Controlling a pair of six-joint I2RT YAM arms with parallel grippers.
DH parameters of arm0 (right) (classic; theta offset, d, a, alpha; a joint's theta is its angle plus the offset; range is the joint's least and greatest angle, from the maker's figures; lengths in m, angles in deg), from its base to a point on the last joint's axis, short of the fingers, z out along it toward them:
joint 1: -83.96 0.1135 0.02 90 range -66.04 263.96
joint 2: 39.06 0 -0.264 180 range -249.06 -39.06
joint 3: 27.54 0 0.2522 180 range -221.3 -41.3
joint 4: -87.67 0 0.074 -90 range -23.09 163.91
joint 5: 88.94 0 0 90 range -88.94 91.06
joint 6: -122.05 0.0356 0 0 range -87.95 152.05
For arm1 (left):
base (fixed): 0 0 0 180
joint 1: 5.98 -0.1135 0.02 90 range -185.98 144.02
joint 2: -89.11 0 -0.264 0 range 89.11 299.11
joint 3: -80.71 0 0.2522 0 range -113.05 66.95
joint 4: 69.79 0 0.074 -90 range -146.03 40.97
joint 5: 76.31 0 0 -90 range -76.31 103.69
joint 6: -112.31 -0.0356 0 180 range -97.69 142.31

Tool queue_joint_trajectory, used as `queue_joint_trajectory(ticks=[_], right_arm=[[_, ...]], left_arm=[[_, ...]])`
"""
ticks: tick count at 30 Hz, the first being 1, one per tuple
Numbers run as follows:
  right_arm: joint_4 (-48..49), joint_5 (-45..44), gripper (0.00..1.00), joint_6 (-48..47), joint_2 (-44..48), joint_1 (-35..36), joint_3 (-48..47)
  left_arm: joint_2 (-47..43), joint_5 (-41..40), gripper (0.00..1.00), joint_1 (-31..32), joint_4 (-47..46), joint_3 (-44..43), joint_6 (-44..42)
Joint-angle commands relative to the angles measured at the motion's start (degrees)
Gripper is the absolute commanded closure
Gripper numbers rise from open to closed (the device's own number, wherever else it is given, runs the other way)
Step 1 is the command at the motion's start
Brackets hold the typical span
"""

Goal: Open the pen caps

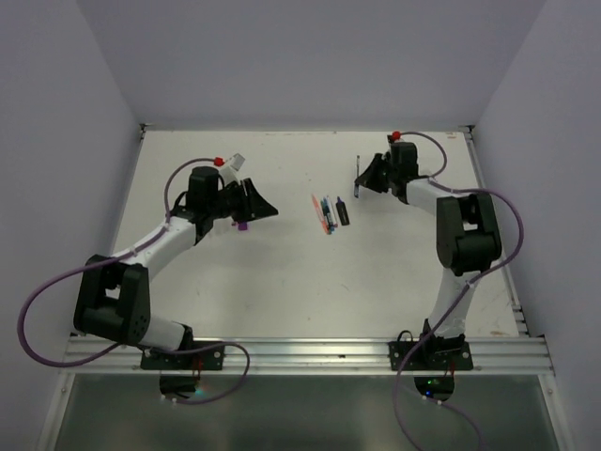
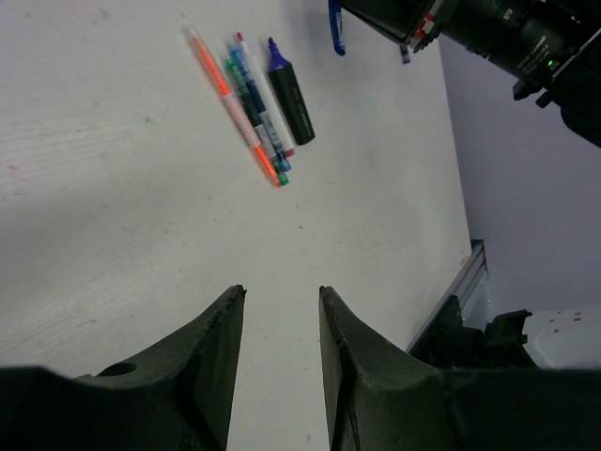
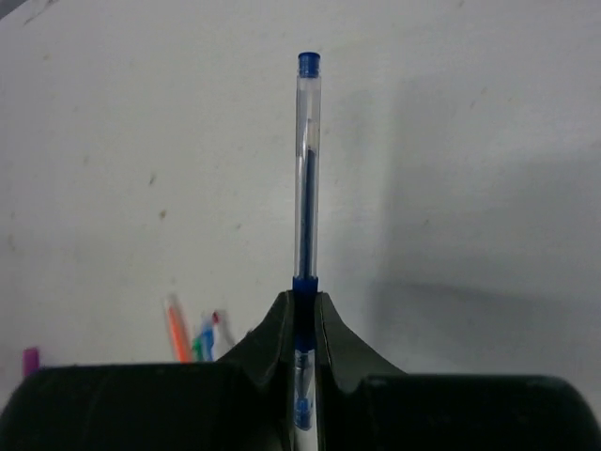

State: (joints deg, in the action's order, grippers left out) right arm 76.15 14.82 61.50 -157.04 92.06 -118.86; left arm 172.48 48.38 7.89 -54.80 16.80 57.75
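Next, my left gripper will move across to close on the near tip of the blue cap (image 1: 356, 194) (image 2: 339, 47), since that tip is to this gripper's right in the top view.
My right gripper (image 3: 305, 296) is shut on a clear blue pen (image 3: 308, 169). Its fingers clamp the pen's blue cap end, and the barrel sticks straight out to a blue end plug (image 3: 308, 64). From above, that gripper (image 1: 360, 184) holds the pen (image 1: 358, 167) just right of the table's middle. Several thin pens (image 2: 249, 103) and a dark marker with a purple cap (image 2: 289, 89) lie side by side mid-table (image 1: 326, 214). My left gripper (image 2: 282, 291) is open with only bare table between its fingers. It hovers left of the pens (image 1: 270, 212).
A small purple piece (image 1: 242, 225) lies on the table under the left gripper and also shows at the lower left of the right wrist view (image 3: 31, 360). The white table (image 1: 282, 282) is walled on three sides, with a metal rail (image 1: 310, 352) along the near edge.
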Motion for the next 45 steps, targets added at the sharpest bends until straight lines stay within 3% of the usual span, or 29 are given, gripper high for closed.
queue_joint_trajectory(ticks=[1, 5, 10, 15, 21, 29, 45], right_arm=[[17.3, 7.9, 1.0, 7.7, 14.5, 1.6, 10.4], [23.0, 10.1, 1.0, 11.2, 25.3, 4.3, 23.5], [23.8, 7.3, 1.0, 13.1, 39.6, 12.5, 31.0], [24.0, 1.1, 1.0, 14.8, 48.4, 19.6, 36.7], [22.9, -1.1, 1.0, 15.1, 51.3, 21.9, 38.4], [22.9, -2.4, 1.0, 15.1, 51.4, 23.2, 39.1], [22.9, -3.6, 1.0, 17.2, 52.3, 24.6, 39.3]], left_arm=[[-4.7, 8.7, 0.6, 2.4, -14.0, 2.6, 6.7], [-6.8, 5.2, 0.6, 8.2, -14.9, 2.3, 6.0], [-7.7, 2.1, 0.62, 14.2, -20.6, 4.4, 10.9], [-8.5, -0.9, 0.66, 16.1, -25.5, 8.0, 15.3], [-8.9, -3.8, 0.66, 18.8, -25.8, 8.4, 15.7], [-8.2, -6.0, 0.55, 21.5, -26.8, 8.2, 16.3], [-4.1, -7.4, 0.57, 22.8, -28.5, 5.5, 16.8]])
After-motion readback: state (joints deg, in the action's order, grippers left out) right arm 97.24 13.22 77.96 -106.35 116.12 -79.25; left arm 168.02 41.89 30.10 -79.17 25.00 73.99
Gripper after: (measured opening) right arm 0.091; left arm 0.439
